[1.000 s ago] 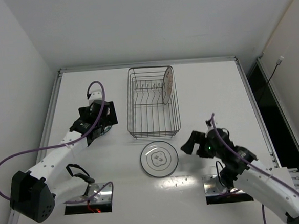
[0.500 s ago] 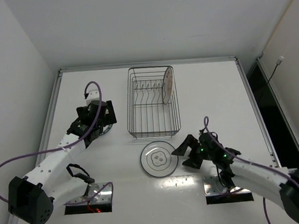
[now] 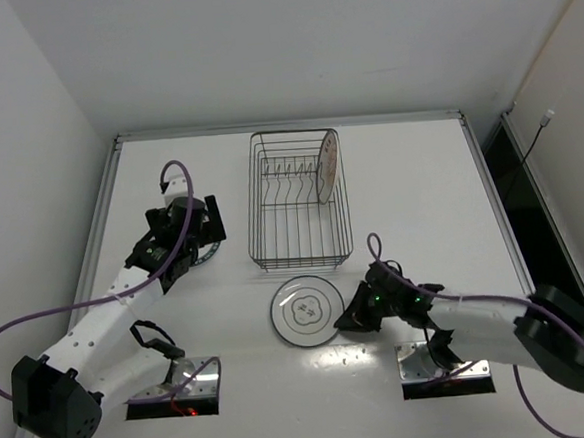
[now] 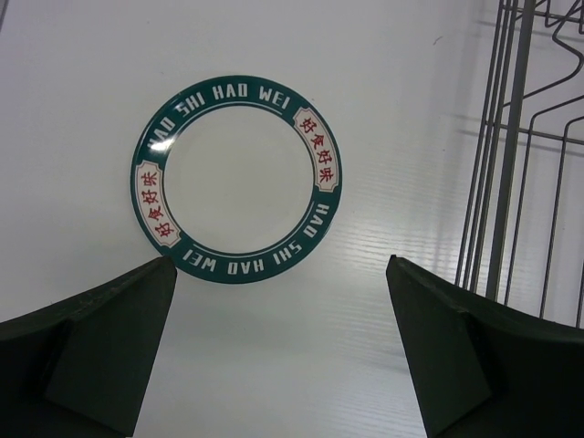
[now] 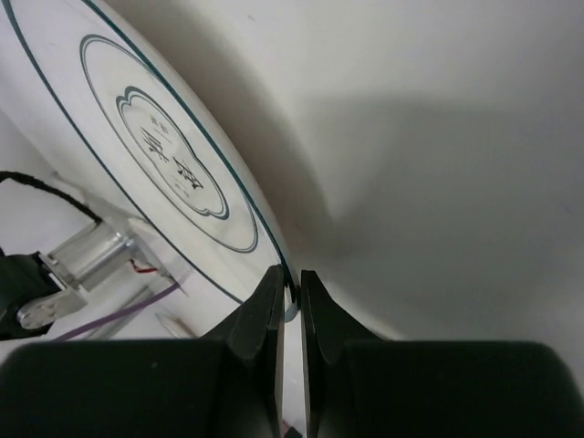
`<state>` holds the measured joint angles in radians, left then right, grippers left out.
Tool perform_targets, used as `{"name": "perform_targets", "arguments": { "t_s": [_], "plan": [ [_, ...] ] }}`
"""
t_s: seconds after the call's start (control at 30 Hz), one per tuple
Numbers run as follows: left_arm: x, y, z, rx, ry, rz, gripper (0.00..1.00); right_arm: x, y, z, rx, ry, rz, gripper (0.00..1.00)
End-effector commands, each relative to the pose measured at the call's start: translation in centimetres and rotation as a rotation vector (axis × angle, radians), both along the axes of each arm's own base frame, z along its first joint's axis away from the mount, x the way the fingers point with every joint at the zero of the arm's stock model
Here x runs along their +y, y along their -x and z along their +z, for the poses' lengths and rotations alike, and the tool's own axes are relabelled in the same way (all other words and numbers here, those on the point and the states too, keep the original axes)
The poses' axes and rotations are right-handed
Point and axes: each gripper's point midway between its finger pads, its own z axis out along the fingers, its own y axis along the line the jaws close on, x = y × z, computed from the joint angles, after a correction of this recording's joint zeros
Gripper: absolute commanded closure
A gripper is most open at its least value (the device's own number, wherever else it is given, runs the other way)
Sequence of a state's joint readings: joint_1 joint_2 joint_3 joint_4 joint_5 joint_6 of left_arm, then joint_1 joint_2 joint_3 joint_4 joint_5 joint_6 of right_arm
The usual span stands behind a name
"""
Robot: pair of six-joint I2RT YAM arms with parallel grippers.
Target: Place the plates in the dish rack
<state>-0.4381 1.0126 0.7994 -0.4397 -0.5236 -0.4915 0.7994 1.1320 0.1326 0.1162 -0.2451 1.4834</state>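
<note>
The slot beside the orange-brown plate has empty wires, so I should swing my right gripper up, out, then down and release its plate upright there.
A white plate with a dark rim and a wavy grey motif lies on the table in front of the dish rack. My right gripper is shut on this plate's right rim; in the right wrist view the fingers pinch the edge of the plate. A plate with an orange-brown centre stands upright in the rack's far right corner. My left gripper hangs open left of the rack, its fingers spread wide with nothing between them.
A white plate with a green lettered rim lies flat on the table ahead of my left gripper, mostly hidden under it in the top view. The rack's wire side stands close on the right. Two mounting plates sit at the near edge.
My right gripper swung down and left to the dark-rimmed plate and shut on its right rim; the plate slid slightly left. My left arm shifted a little toward the far left.
</note>
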Motion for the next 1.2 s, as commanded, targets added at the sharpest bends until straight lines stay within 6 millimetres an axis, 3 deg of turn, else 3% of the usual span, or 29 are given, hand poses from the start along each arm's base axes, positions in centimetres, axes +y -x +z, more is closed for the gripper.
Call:
{"name": "perform_targets", "arguments": {
  "t_s": [0.0,0.03,0.07,0.1,0.2,0.33,0.37,0.43,0.47,0.5,0.53,0.6,0.67,0.77,0.8,0.83,0.87,0.9,1.0,1.03,1.1,1.13,1.17],
  "plan": [
    [0.0,-0.2,1.5,-0.046,0.017,0.012,0.00,-5.1,3.2,-2.4,0.098,0.246,-0.010,1.00],
    [0.0,-0.2,1.5,-0.046,0.017,0.012,0.00,-4.0,1.6,0.8,-0.014,0.186,-0.022,1.00],
    [0.0,-0.2,1.5,-0.046,0.017,0.012,0.00,-5.8,3.6,1.0,0.018,0.265,0.014,1.00],
    [0.1,-0.1,1.3,-0.038,0.013,0.012,0.00,-5.5,3.1,3.8,-0.036,0.234,0.007,1.00],
    [0.1,-0.1,1.3,-0.038,0.013,0.012,0.00,-8.4,3.1,9.9,-0.183,0.220,-0.029,1.00],
    [-0.2,0.0,1.3,-0.038,0.013,0.002,0.00,-10.9,1.5,16.2,-0.342,0.327,-0.023,1.00],
    [-0.1,0.0,1.4,-0.040,0.008,0.010,0.00,-10.8,0.6,20.0,-0.412,0.309,-0.034,1.00],
    [-0.1,0.0,1.4,-0.040,0.008,0.010,0.00,-11.5,-1.7,22.2,-0.482,0.461,-0.022,1.00],
    [-0.1,0.0,1.4,-0.040,0.008,0.010,0.00,-11.5,-3.1,26.2,-0.567,0.449,-0.059,1.00],
    [-0.1,0.0,1.4,-0.040,0.008,0.010,0.00,-12.1,-5.4,26.9,-0.606,0.606,-0.067,1.00],
    [0.0,0.2,1.5,-0.040,0.008,0.010,0.00,-12.1,-6.9,30.7,-0.684,0.610,-0.117,1.00],
    [0.0,0.2,1.6,-0.048,0.003,0.020,0.00,-12.8,-10.1,33.6,-0.769,0.773,-0.165,1.00],
    [-0.8,0.6,1.5,-0.044,-0.011,-0.005,0.00,-10.8,-13.5,36.0,-0.820,0.858,-0.193,1.00],
    [-1.3,0.9,1.4,-0.041,-0.013,-0.016,0.00,-8.1,-17.1,38.4,-0.891,0.886,-0.229,1.00],
    [-1.3,1.1,1.3,-0.037,-0.025,-0.018,0.00,-6.3,-18.9,37.2,-0.874,0.940,-0.211,1.00],
    [-1.1,1.0,1.4,-0.041,-0.033,-0.007,0.00,-6.0,-20.0,38.3,-0.895,0.966,-0.244,1.00],
    [-1.4,1.1,1.4,-0.043,-0.025,-0.012,0.00,-5.5,-21.0,38.0,-0.889,0.996,-0.256,1.00],
    [-1.2,1.1,1.5,-0.046,-0.031,-0.003,0.00,-3.7,-22.7,36.3,-0.872,1.045,-0.233,1.00],
    [-1.1,1.1,1.8,-0.051,-0.029,0.010,0.00,-1.9,-25.7,37.8,-0.907,1.059,-0.263,1.00],
    [-0.9,1.0,1.8,-0.054,-0.033,0.017,0.00,-1.3,-27.5,36.1,-0.886,1.120,-0.239,1.00],
    [-0.6,1.0,2.3,-0.065,-0.036,0.040,0.00,-1.1,-29.6,36.2,-0.884,1.128,-0.268,1.00],
    [-0.3,1.2,2.2,-0.060,-0.041,0.054,0.00,-0.7,-30.6,34.6,-0.861,1.161,-0.249,1.00],
    [-0.3,1.2,2.2,-0.060,-0.041,0.055,0.00,-0.9,-31.1,34.4,-0.854,1.167,-0.257,1.00]
  ]
}}
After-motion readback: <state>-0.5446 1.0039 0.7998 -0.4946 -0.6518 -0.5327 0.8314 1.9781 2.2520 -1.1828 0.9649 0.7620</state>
